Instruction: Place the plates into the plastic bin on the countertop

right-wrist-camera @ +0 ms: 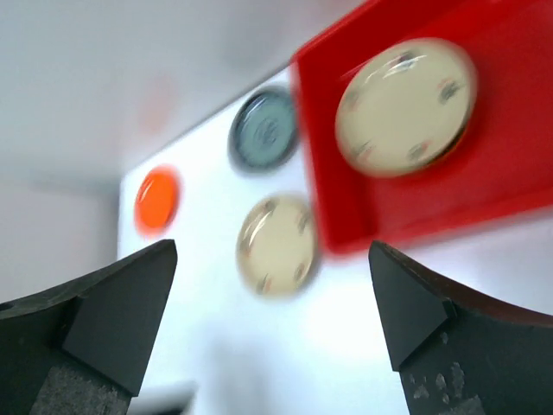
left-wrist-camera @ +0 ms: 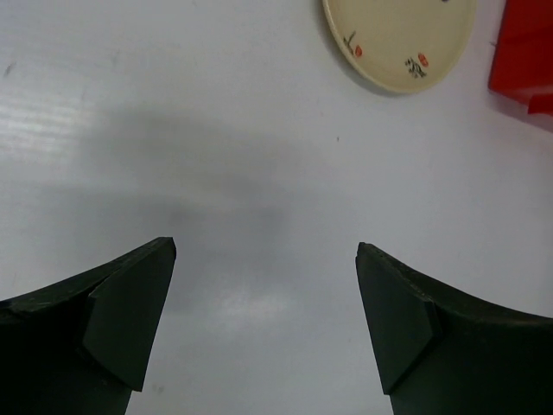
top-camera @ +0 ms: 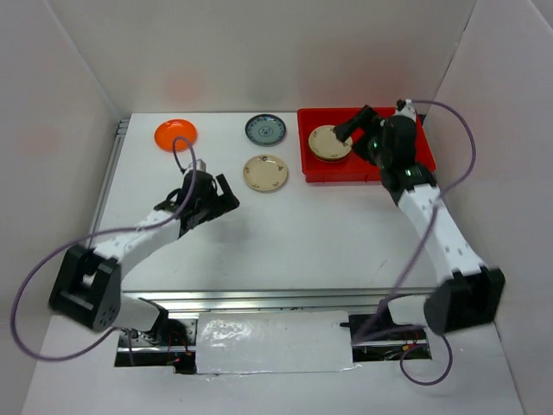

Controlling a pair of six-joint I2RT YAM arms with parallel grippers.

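Note:
My left gripper reaches outward, to its right in the top view, and down onto the outer cream plate's rim opposite the bin next.
The red plastic bin (top-camera: 333, 171) stands at the back right of the white countertop (top-camera: 285, 242). A cream patterned plate (top-camera: 328, 143) lies in its left end. Another cream plate (top-camera: 265, 173), a grey-blue plate (top-camera: 264, 130) and an orange plate (top-camera: 175, 134) lie on the countertop left of the bin. No other plates show. My right gripper (top-camera: 352, 125) is open and empty above the bin, next to the plate inside. My left gripper (top-camera: 223, 206) is open and empty, low over bare countertop, short of the cream plate (left-wrist-camera: 399, 39).
White walls enclose the countertop on three sides. A metal rail (top-camera: 112, 173) runs along its left edge. The blurred right wrist view shows the bin (right-wrist-camera: 501, 156), its cream plate (right-wrist-camera: 404, 105), the outer cream plate (right-wrist-camera: 276, 245), the grey-blue plate (right-wrist-camera: 265, 128) and the orange plate (right-wrist-camera: 157, 201).

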